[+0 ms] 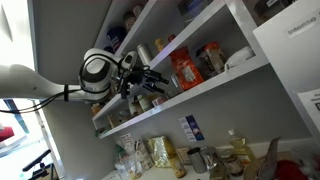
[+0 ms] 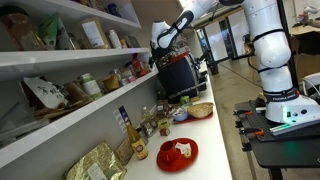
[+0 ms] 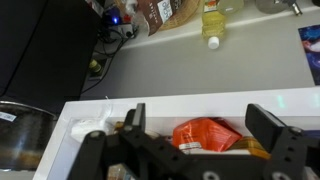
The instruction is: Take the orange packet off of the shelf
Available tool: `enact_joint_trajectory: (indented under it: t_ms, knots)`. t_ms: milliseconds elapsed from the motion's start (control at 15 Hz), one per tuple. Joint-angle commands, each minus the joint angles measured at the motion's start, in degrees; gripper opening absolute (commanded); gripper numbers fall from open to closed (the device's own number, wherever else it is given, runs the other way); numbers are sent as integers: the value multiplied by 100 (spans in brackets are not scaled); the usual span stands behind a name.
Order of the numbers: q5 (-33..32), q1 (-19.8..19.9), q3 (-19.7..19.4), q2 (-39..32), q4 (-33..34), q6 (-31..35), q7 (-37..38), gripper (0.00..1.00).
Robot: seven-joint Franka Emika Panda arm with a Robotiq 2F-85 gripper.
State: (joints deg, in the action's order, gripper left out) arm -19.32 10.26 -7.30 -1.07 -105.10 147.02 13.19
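Observation:
I need to move my gripper outward and slightly up, over the shelf's front edge onto the packet's upper part [image 3: 207,125]. I should go there because the packet is still ahead of my gripper, lined up with the gap between its open fingers.
The orange packet [image 1: 185,68] stands upright on the white shelf [image 1: 215,88], the middle tier, among jars and packets. My gripper [image 1: 150,78] hovers just in front of the shelf edge, to the packet's left in this exterior view. In the wrist view the gripper [image 3: 200,113] is open, with the crinkled orange packet [image 3: 205,133] between its two fingers, touching neither, behind the shelf's front edge [image 3: 180,103]. In an exterior view the gripper [image 2: 159,48] is at the far end of the shelf [image 2: 75,118]; the packet is not clear there.
A glass jar [image 3: 20,140] stands left of the packet and a yellowish packet [image 3: 256,150] right of it. The counter below holds bottles [image 3: 211,20], jars and bags. A red plate [image 2: 178,152] and a black box [image 2: 180,75] sit on the counter. Another shelf [image 1: 150,25] is above.

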Motion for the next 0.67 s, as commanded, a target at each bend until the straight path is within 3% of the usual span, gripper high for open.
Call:
enact_joint_trajectory:
  t_ms: [0,600]
  knots:
    - [-5,-8,-178,-653,921,154,-83,100]
    - [1399,-10,7,-1568,2165,233,-1115,100]
